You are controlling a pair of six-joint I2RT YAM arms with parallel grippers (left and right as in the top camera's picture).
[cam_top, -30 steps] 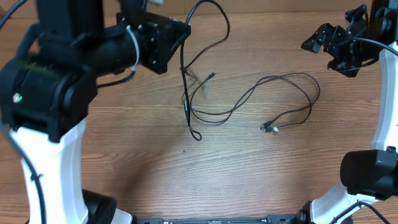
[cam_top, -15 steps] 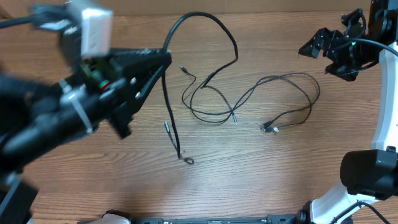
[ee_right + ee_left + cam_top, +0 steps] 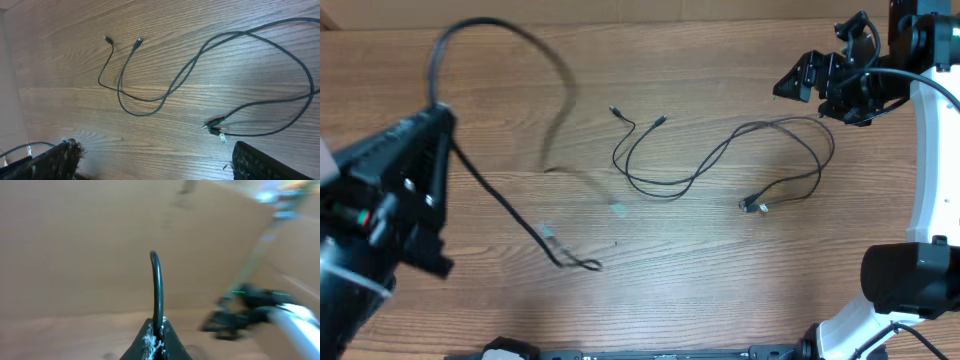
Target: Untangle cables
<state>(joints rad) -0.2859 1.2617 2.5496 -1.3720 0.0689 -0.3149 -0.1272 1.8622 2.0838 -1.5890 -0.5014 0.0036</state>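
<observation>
The cable goes down to my left gripper's left in the overhead view next. The gripper releases it there, since bare wood free of cables lies below.
My left gripper [image 3: 438, 118] is at the left of the table, blurred, and shut on a thick black cable [image 3: 500, 200]. That cable arcs up from the jaws, and its ends dangle in the air above the wood. In the left wrist view the same cable [image 3: 158, 285] rises straight out of my closed gripper [image 3: 157, 339]. A thin cable [image 3: 655, 190] with two small plugs lies mid-table, crossing a longer looped cable [image 3: 825, 140]. My right gripper [image 3: 820, 80] hovers open at the far right. The right wrist view has its fingers [image 3: 265, 162] wide apart above the looped cable's plugs [image 3: 215, 127].
The table is bare wood. The right arm's white base [image 3: 910, 285] stands at the front right. The left arm's black body [image 3: 380, 220] covers the front left corner. A plain tan wall fills the left wrist view.
My left arm has swung left and toward the front, dragging the thick cable away from the two thin ones. The right gripper has shifted slightly left.
</observation>
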